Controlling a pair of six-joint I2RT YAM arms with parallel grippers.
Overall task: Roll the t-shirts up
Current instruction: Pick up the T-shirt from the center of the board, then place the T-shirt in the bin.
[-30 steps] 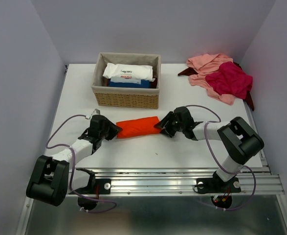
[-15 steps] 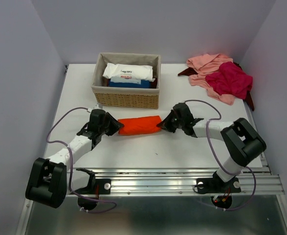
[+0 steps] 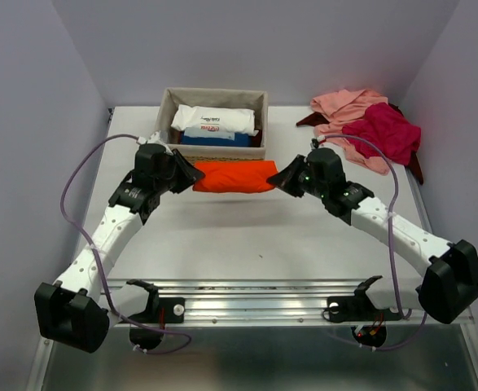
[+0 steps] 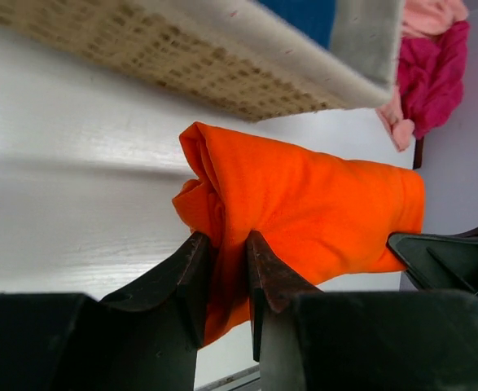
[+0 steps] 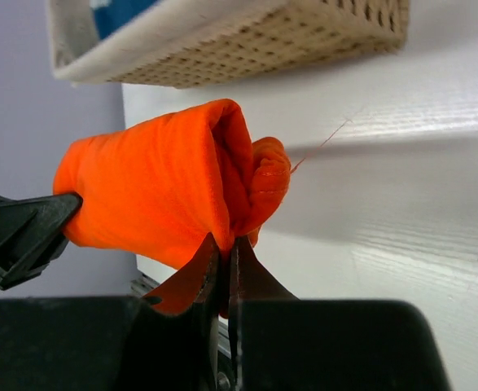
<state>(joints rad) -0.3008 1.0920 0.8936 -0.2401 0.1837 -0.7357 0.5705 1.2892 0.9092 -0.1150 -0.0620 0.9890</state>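
My right gripper needs to move the roll's end outward over the basket's near rim and let it go on the blue thing (image 3: 224, 139) (image 5: 120, 16) beside the rolled white T-shirt.
A rolled bright orange t-shirt (image 3: 232, 176) hangs in the air just in front of the wicker basket (image 3: 212, 122), held at both ends. My left gripper (image 3: 191, 174) is shut on its left end (image 4: 222, 204); a fold of orange cloth fills the gap between the fingers (image 4: 191, 269). My right gripper (image 3: 278, 177) is shut on the right end (image 5: 222, 171), pinching a thin fold. Other t-shirts lie in a heap at the back right: salmon pink (image 3: 344, 110), magenta (image 3: 383, 132), and a dark maroon edge (image 3: 416, 167).
The basket holds a rolled white t-shirt and something blue (image 3: 214, 140). Its woven wall (image 4: 181, 57) is close behind the roll. A metal rail (image 3: 287, 305) runs along the near table edge. Purple walls close in both sides.
Both arms have lifted the orange roll off the table and carried it back toward the basket. The right gripper closed on the roll's right end.
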